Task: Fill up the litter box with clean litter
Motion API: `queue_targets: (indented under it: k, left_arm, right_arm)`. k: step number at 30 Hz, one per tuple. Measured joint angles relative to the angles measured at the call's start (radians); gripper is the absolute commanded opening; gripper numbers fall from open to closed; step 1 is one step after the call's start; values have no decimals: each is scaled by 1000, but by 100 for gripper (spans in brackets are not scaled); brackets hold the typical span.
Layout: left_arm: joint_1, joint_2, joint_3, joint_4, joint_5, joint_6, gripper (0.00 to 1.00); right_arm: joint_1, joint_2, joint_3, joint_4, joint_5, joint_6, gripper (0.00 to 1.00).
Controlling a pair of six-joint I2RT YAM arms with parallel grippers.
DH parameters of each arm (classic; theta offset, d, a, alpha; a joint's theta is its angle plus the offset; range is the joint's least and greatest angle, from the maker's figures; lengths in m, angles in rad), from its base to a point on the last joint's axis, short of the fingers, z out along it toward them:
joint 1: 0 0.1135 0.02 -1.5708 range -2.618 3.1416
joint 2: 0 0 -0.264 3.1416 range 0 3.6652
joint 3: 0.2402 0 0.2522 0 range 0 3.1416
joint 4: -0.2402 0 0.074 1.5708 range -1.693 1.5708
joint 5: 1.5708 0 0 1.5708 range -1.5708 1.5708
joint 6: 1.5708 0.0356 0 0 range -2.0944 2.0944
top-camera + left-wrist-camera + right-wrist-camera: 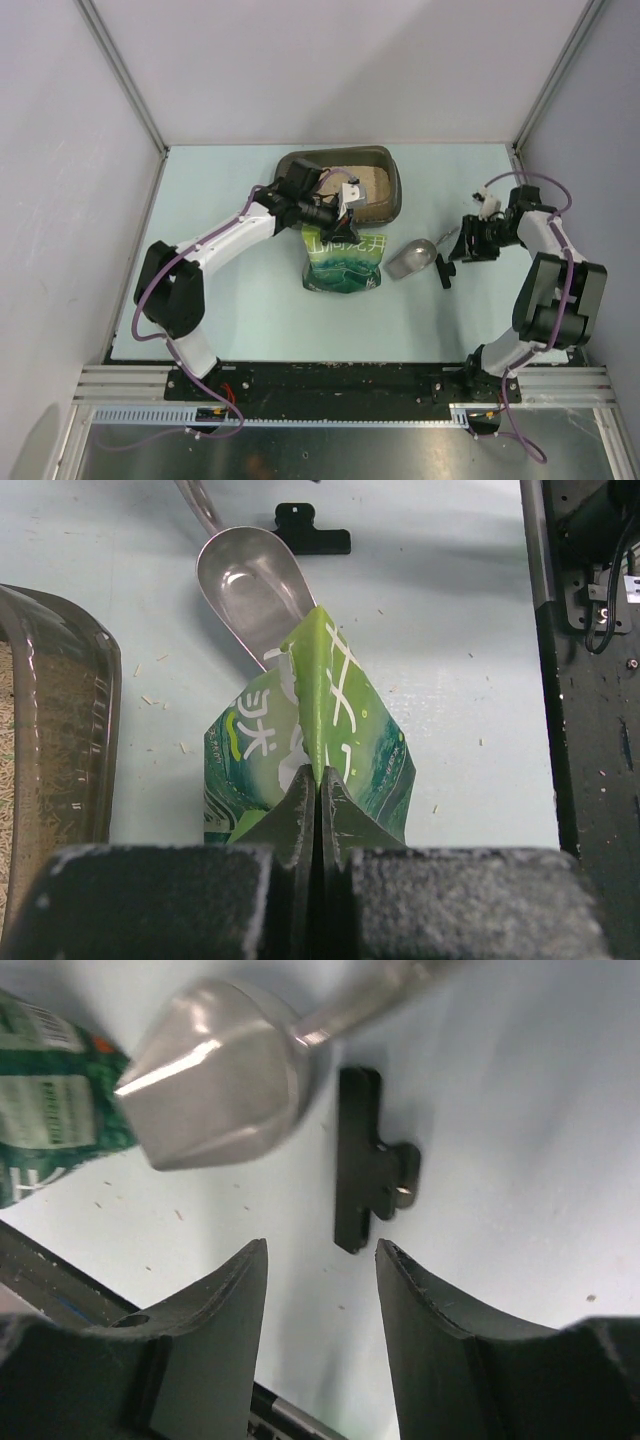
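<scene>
Next, my right gripper needs to move down, ease toward the black clip and close on the black clip's near end (446,283) (352,1227), since that end points between my open fingers from below.
The dark brown-grey litter box (340,153) lies at the back middle of the table, with beige clean litter (374,190) in it. In the left wrist view its wall (98,690) runs down the left edge, litter (8,740) behind it. Just in front of the box stands a green printed bag (346,264). My left gripper (336,230) is shut on the folded top edge of that bag (340,730), its jaws (318,780) pressed together on the crease. My right gripper (453,247) is open and holds nothing; in its own view the gripper (322,1250) hovers over bare table.
A silver metal scoop (411,261) lies right of the bag, bowl towards it (250,580) (215,1070). A black clip (443,270) lies beside the scoop's handle, just beyond my right fingertips (365,1160). Walls with metal posts enclose the table on three sides.
</scene>
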Motion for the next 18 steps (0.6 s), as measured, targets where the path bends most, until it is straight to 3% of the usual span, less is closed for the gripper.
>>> queue_targets:
  k: [11, 18]
  left_arm:
    - [-2, 0, -2, 6, -8, -16, 0]
    - [-3, 0, -2, 7, -10, -24, 0]
  right_arm:
    - [-45, 138, -29, -16, 44, 8, 48]
    - [-45, 214, -29, 9, 36, 1, 42]
